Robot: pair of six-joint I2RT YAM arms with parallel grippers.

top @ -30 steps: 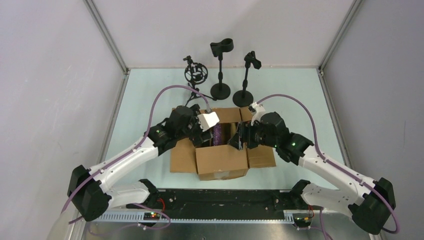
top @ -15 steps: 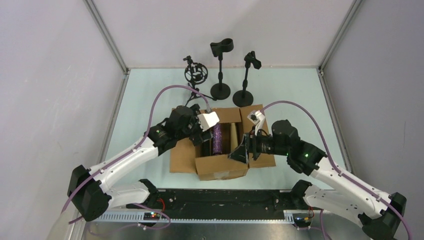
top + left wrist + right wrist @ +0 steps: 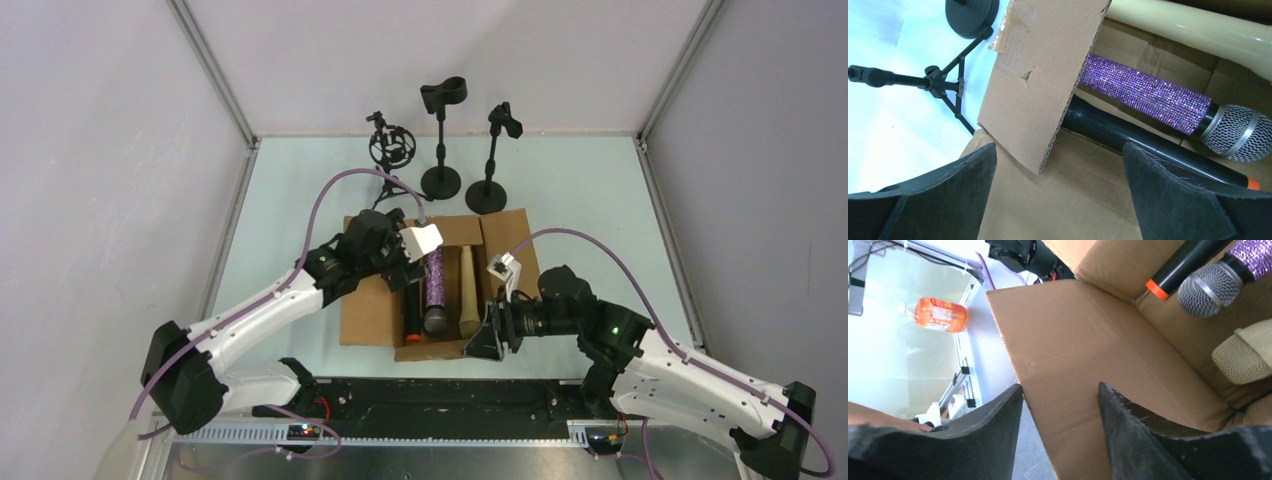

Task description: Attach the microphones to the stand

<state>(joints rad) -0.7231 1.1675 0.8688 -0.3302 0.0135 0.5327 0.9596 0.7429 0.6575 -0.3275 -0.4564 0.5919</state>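
Note:
The box's flap covers microphone ends. My left gripper should next move outward onto the flap edge of the box's far side (image 3: 1050,142).
An open cardboard box (image 3: 366,312) holds three microphones side by side: black with an orange end (image 3: 412,316), purple glitter (image 3: 435,282) and cream (image 3: 467,290). They also show in the left wrist view, purple (image 3: 1148,92), black (image 3: 1128,145) and cream (image 3: 1193,25). My left gripper (image 3: 407,266) is open over the box's left flap (image 3: 1043,75), its jaws wide (image 3: 1059,150). My right gripper (image 3: 490,335) is open at the near flap (image 3: 1083,350), which shows between its fingers (image 3: 1059,386). Three black stands, a shock mount tripod (image 3: 390,148), a tall clip stand (image 3: 442,140) and a shorter one (image 3: 492,160), stand behind the box.
The box's right flap (image 3: 510,240) lies flat on the pale green table (image 3: 600,210). Grey walls close in both sides and the back. The tripod's legs (image 3: 948,85) and a round stand base (image 3: 971,15) sit just beyond the box's far left corner.
My right gripper has moved toward the near edge and the near flap has folded down with it, uncovering the three microphones. My left arm has barely moved.

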